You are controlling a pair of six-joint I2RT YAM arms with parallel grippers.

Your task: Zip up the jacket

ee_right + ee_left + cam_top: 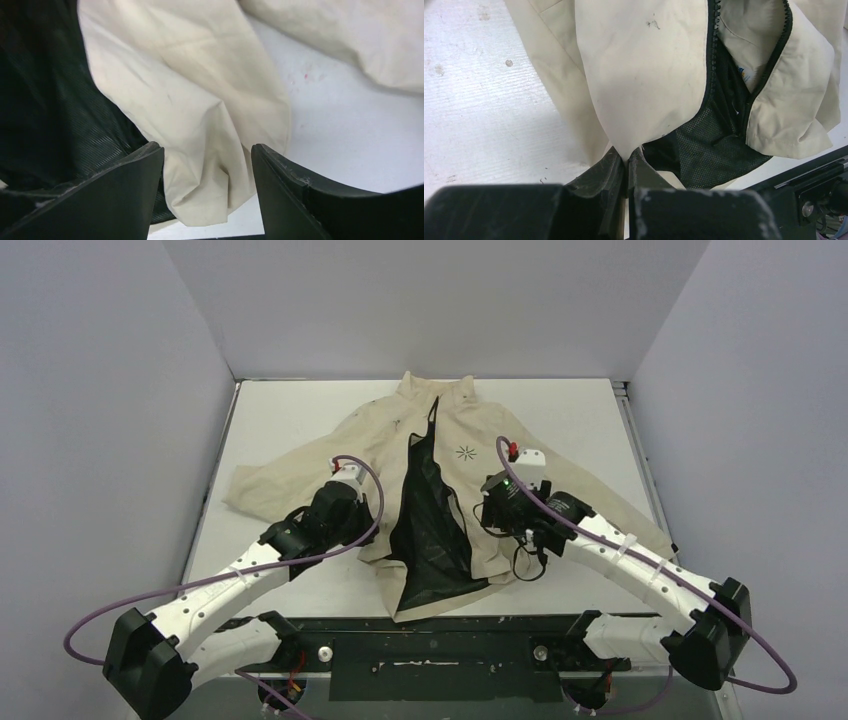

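Observation:
The inner edge of the front panel lies loose beside the black mesh, so the robot's right gripper should next go down, back and toward the black mesh, onto that edge near the jacket's hem.
The beige jacket lies flat on the white table, collar at the far side. Its front is spread apart and shows black mesh lining. In the left wrist view the black zipper teeth run down the edge of the left front panel. My left gripper is shut on a pinch of that panel's beige cloth near the hem. My right gripper stands open over the right front panel's lower corner, whose cloth lies loose between the fingers. A small dark starburst logo marks the chest.
Grey walls enclose the table on three sides. A black mounting rail runs along the near edge under the jacket's hem. The right sleeve stretches toward the right edge, partly under my right arm.

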